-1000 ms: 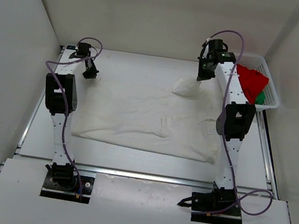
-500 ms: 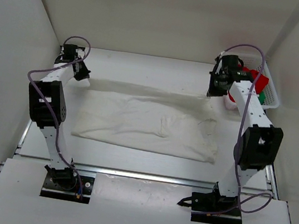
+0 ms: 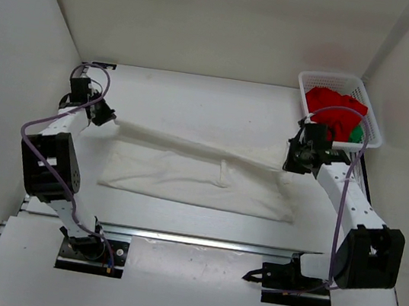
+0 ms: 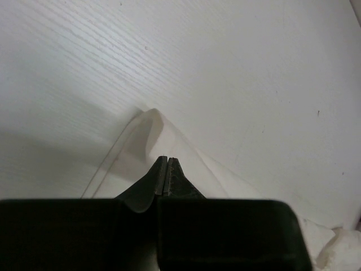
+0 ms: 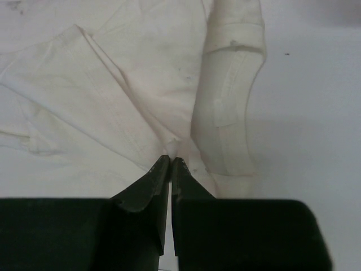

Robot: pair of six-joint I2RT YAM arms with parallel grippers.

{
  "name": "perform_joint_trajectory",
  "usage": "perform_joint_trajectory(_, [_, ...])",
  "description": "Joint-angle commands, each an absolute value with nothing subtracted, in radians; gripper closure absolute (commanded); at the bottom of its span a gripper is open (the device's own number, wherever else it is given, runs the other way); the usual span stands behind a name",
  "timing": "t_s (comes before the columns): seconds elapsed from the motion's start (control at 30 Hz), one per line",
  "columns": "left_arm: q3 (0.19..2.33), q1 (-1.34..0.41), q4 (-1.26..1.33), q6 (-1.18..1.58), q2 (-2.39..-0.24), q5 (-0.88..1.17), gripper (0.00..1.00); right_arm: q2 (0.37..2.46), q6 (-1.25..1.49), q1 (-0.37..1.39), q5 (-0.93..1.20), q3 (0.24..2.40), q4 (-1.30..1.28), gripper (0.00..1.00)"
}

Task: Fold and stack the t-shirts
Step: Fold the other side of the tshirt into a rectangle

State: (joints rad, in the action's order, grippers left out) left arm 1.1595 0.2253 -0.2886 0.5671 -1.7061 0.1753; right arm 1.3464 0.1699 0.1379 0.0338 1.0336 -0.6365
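The left gripper should next move back and down, then lay its pinched corner onto the cream-white t-shirt.
The cream-white t-shirt (image 3: 193,178) lies across the middle of the table, its far edge lifted into a taut band between the two grippers. My left gripper (image 3: 110,117) is shut on the left end of that edge; the left wrist view shows a thin cloth corner (image 4: 148,131) pinched at the tips of the left gripper (image 4: 167,159). My right gripper (image 3: 289,166) is shut on the right end, and in the right wrist view the cream cloth (image 5: 124,96) with a sleeve hem (image 5: 231,113) hangs from the right gripper (image 5: 170,159). The red t-shirt (image 3: 334,111) and the green t-shirt (image 3: 356,134) sit bunched in the basket.
A white plastic mesh basket (image 3: 312,79) stands at the back right corner of the table. White walls close the workspace on the left, back and right. A metal rail (image 3: 199,239) runs along the table's near edge in front of the arm bases.
Both grippers have pulled the shirt's far edge taut. The right arm has swung to the front of the basket.
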Motion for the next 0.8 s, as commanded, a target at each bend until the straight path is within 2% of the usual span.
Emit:
perform_joint_trajectory(0.0, [1.103,0.23,-0.235,0.566,-1.598,0.192,1.0,1.243,0.216,0.127,0.009,0.956,-0.574,1.0])
perform_joint_trajectory(0.27, [0.965,0.262,-0.258,0.554,-1.552,0.189,1.0,1.108,0.366,0.184,-0.022,0.677,-0.496,0.97])
perform_joint_trajectory(0.3, [0.938,0.27,-0.256,0.555,-1.539,0.181,0.96,1.088,0.391,0.176,-0.012,0.629,-0.486,0.98])
perform_joint_trajectory(0.37, [0.904,0.285,-0.239,0.566,-1.537,0.198,0.8,1.056,0.429,0.192,0.006,0.594,-0.459,0.98])
perform_joint_trajectory(0.4, [0.891,0.294,-0.241,0.574,-1.54,0.202,0.66,1.039,0.463,0.216,0.0,0.571,-0.456,0.95])
perform_joint_trajectory(0.47, [0.911,0.313,-0.252,0.584,-1.56,0.251,0.5,0.979,0.477,0.201,-0.015,0.535,-0.445,0.91])
perform_joint_trajectory(0.57, [0.919,0.328,-0.236,0.63,-1.527,0.273,0.49,0.914,0.463,0.163,-0.011,0.521,-0.474,0.78])
perform_joint_trajectory(0.63, [0.91,0.313,-0.201,0.656,-1.477,0.272,0.51,0.896,0.453,0.179,-0.043,0.552,-0.486,0.65])
perform_joint_trajectory(0.73, [0.905,0.22,-0.181,0.641,-1.421,0.233,0.53,0.905,0.428,0.219,-0.083,0.623,-0.477,0.61])
perform_joint_trajectory(0.77, [0.9,0.172,-0.183,0.632,-1.404,0.213,0.52,0.938,0.426,0.23,-0.042,0.646,-0.442,0.67])
